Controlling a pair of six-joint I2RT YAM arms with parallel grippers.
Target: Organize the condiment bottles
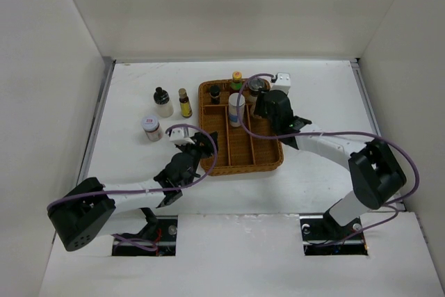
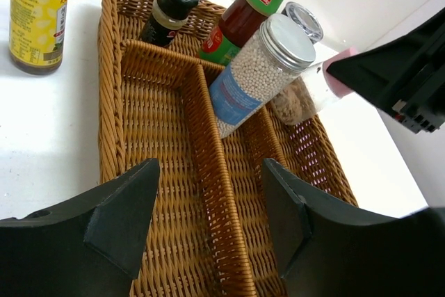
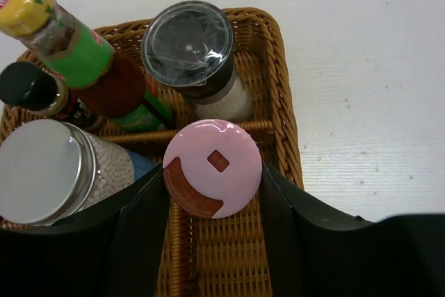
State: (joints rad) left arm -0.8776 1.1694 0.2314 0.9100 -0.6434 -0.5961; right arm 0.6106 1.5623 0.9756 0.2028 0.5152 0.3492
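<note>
My right gripper takes the pink-capped bottle (image 3: 213, 165) straight down into the tray's long section's far end (image 3: 235, 222) next and releases it, as room shows there beside the silver-lidded jar.
My right gripper (image 3: 213, 182) is shut on a pink-capped bottle (image 3: 213, 165) and holds it upright in the back right part of the brown wicker tray (image 1: 268, 161). Around it in the tray stand a silver-lidded jar of white beads (image 3: 42, 172), a yellow-capped red sauce bottle (image 3: 76, 50), a small dark black-capped bottle (image 3: 31, 88) and a clear-capped jar (image 3: 188, 43). My left gripper (image 2: 208, 203) is open and empty above the tray's left dividers. An amber bottle (image 1: 185, 103), a black-capped white bottle (image 1: 162, 101) and a white-lidded jar (image 1: 151, 128) stand on the table left of the tray.
The tray's front left compartment holds nothing. White walls close in the table on three sides. My right arm (image 1: 327, 145) reaches in from the right over the tray's right edge.
</note>
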